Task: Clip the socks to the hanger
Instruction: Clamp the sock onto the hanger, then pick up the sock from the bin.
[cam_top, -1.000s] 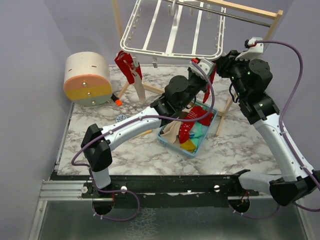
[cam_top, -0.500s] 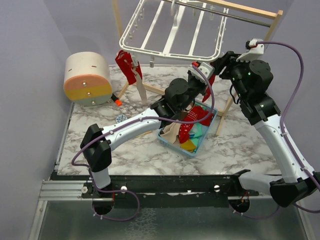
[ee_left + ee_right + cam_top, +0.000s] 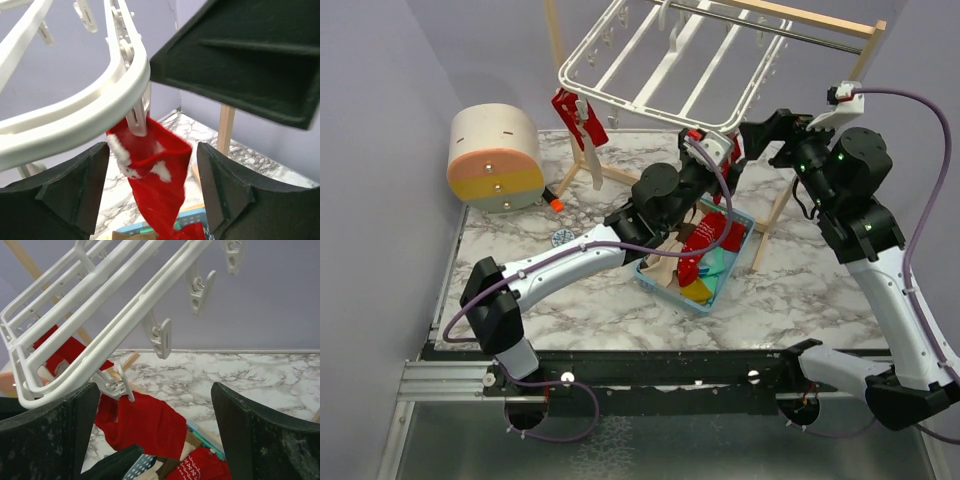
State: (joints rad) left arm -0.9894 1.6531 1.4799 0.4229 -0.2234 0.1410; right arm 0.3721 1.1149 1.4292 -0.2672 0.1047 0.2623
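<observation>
My right gripper comes back and down to the patterned red sock in the basket (image 3: 200, 466) next, since the hanging sock is already held by its clip (image 3: 115, 387).
The white hanger (image 3: 650, 75) hangs tilted over the back of the table. One red sock (image 3: 575, 115) is clipped at its left corner. A second red sock (image 3: 157, 190) hangs from a clip (image 3: 136, 120) at the front right corner. My left gripper (image 3: 152, 165) is open, its fingers (image 3: 75, 195) either side of that sock and apart from it. Just right of that corner, my right gripper (image 3: 752, 135) is also open and holds nothing. In the right wrist view the clip (image 3: 115, 387) grips the red sock (image 3: 145, 422). More socks (image 3: 705, 265) lie in the basket.
The light-blue basket (image 3: 655, 275) sits mid-table under the left arm. A wooden stand (image 3: 772, 215) carries the hanger, with one leg beside the basket. A beige and orange drum (image 3: 495, 158) lies at the far left.
Both grippers have opened. The left one let go of the red sock, which now hangs from the clip. The right gripper drew back to the right, and the hanger's front edge swung.
</observation>
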